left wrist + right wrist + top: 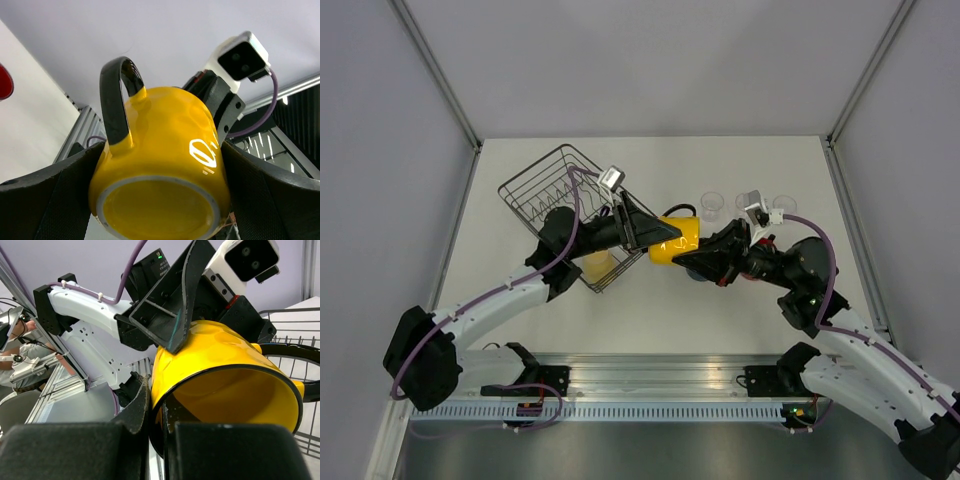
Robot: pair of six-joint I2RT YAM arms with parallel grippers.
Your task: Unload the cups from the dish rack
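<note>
My right gripper moves to the right in the top view and turns downward next. It will lower the mug onto the tabletop bottom first, and it needs that turn because the mug is still held sideways.
The orange-yellow mug (678, 240) with a black handle hangs above the table between both arms. My left gripper (658, 238) is open around its body; in the left wrist view (160, 200) its base faces the camera. My right gripper (698, 258) is shut on the mug's rim (220, 385), one finger outside and one inside the wall (157, 440). The dish rack (555, 190) stands at the back left, with a pale cream-yellow mug (596, 265) in its near end. Three clear tumblers (712, 205) stand in a row on the table behind the right arm.
A red object (4, 82) shows at the left edge of the left wrist view. The rack's wires (300, 330) lie just behind the mug in the right wrist view. Grey walls enclose the table on three sides.
</note>
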